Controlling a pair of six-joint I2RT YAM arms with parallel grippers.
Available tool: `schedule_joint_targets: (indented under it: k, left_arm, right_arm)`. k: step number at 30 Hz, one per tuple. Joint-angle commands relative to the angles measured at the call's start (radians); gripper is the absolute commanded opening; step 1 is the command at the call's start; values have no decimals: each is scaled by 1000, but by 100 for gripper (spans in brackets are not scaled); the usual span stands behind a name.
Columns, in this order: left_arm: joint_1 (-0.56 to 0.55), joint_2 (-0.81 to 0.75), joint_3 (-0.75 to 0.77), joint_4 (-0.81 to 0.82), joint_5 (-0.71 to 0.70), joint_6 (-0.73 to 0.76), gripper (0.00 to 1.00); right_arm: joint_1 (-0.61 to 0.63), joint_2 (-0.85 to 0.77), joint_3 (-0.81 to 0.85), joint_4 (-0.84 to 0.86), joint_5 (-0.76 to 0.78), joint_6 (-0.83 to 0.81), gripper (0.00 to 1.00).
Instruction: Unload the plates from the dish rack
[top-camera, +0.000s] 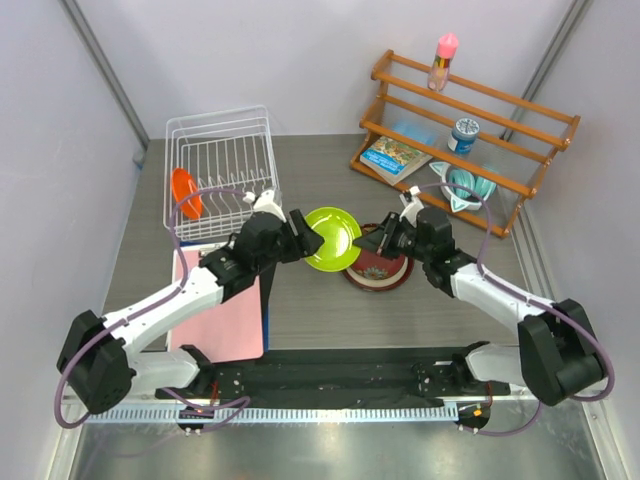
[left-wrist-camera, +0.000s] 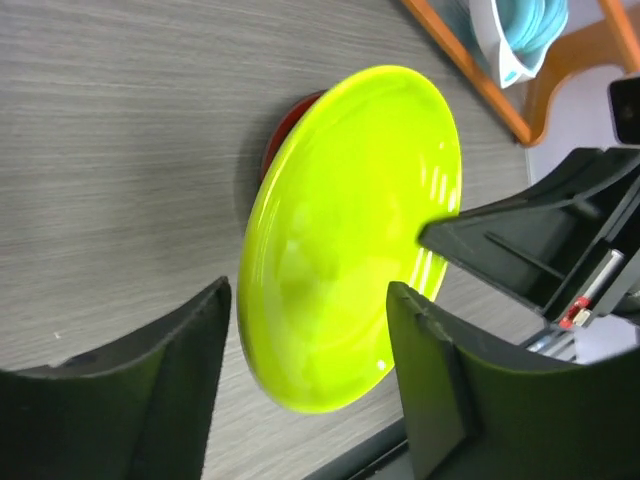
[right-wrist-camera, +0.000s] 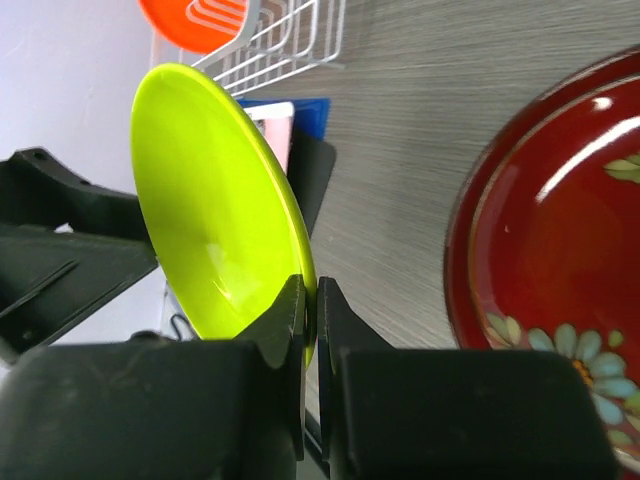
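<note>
The dark red floral plate lies flat, so my right gripper next moves away from my left gripper, then down to release the green plate's rim atop the floral plate.
A lime green plate hangs tilted above mid-table between both arms. My right gripper is shut on its rim. My left gripper is open, its fingers standing apart on either side of the plate's opposite edge without touching it. A dark red floral plate lies on a larger, dark-rimmed plate on the table under my right gripper, and also shows in the right wrist view. An orange plate stands upright in the white wire dish rack at the back left. The cream plate is not clearly visible.
A pink clipboard lies in front of the rack under my left arm. A wooden slatted shelf stands at the back right with a pink-capped bottle, a can, a booklet and a teal bowl.
</note>
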Motion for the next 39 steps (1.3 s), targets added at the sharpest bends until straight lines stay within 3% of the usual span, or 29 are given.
schedule_joint_targets:
  k: [1,4,12,20,30,33,35,37,38,39]
  left_arm:
    - [-12,-51,19,-13,-88,25,68]
    - [-11,-100,13,-75,-215,60,75]
    - [-12,-282,18,-246,-551,140,77]
    - [-11,-414,10,-312,-766,198,89]
    - [-11,-418,19,-346,-896,253,99]
    - [-11,-411,18,-340,-913,262,100]
    - [-11,-405,15,-324,-922,275,99]
    - [-9,-390,10,-300,-951,287,99]
    - [-8,-381,10,-292,-958,293,100]
    - [-6,-364,8,-275,-964,308,99]
  right_arm:
    - [-12,-112,38,-164,193,-64,1]
    - [-72,-176,36,-275,262,-93,1]
    - [-224,-144,6,-382,235,-138,1]
    - [-270,-20,9,-382,213,-159,1]
    - [-282,112,24,-284,140,-167,1]
    - [-284,115,15,-274,140,-165,11]
    - [-282,114,10,-273,138,-173,32]
    - [-284,98,10,-278,140,-176,38]
    - [-282,94,10,-281,141,-182,50]
    - [-284,88,12,-283,130,-190,53]
